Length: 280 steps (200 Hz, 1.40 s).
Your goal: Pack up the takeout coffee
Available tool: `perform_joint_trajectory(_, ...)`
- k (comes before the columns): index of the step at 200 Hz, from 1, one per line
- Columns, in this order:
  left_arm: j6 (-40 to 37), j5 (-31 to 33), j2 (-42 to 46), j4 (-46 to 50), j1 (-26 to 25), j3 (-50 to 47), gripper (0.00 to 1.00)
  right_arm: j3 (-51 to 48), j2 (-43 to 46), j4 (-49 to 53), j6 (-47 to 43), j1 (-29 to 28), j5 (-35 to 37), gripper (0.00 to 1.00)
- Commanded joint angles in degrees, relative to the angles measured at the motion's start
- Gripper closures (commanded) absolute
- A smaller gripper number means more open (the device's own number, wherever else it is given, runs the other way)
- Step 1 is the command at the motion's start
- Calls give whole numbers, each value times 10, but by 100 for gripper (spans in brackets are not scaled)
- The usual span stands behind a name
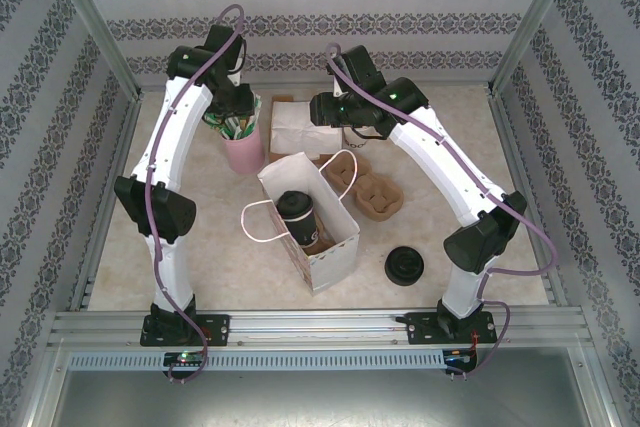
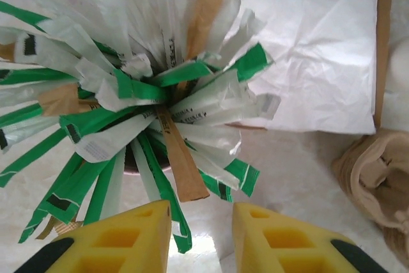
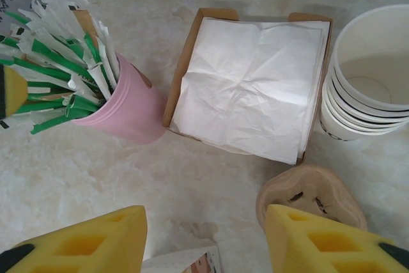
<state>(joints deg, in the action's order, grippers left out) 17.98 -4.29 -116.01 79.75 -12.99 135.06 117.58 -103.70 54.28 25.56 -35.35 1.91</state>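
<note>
The thin brown paper-wrapped stick's near end sticks out just below my left gripper, which next lowers around that end of the stick and closes.
The takeout coffee (image 1: 296, 209), a small paper cup with a black lid, stands inside the open white paper bag (image 1: 335, 247) at the table's middle. My left gripper (image 2: 201, 238) is open and hovers right over a pink cup (image 1: 243, 152) stuffed with green, white and brown packets (image 2: 128, 94); nothing is between its yellow fingers. Behind the bag, my right gripper (image 3: 204, 241) is open above bare tabletop, and the bag's corner (image 3: 185, 263) shows at the lower edge between its fingers.
A cardboard box of white napkins (image 3: 252, 87) sits at the back, with a stack of lidless cream cups (image 3: 370, 81) to its right. Brown pulp carriers (image 1: 368, 189) lie right of the bag. A loose black lid rests near the right arm's base.
</note>
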Motion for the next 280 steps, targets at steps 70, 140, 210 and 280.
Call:
perform_joint_trajectory(70, -52, 31, -18, 41, 7, 12, 68, 4, 14, 5, -1, 3, -5, 47)
perform_joint_trajectory(140, -53, 13, -35, 44, 7, 16, 70, 3, 14, 10, -2, 2, -2, 47)
perform_joint_trajectory(210, -53, 33, -46, 45, 7, 23, 80, 17, 5, 13, -1, 0, -5, 47)
perform_joint_trajectory(280, -53, 33, -44, 39, 7, 41, 100, 23, 4, 15, -1, -1, -2, 47)
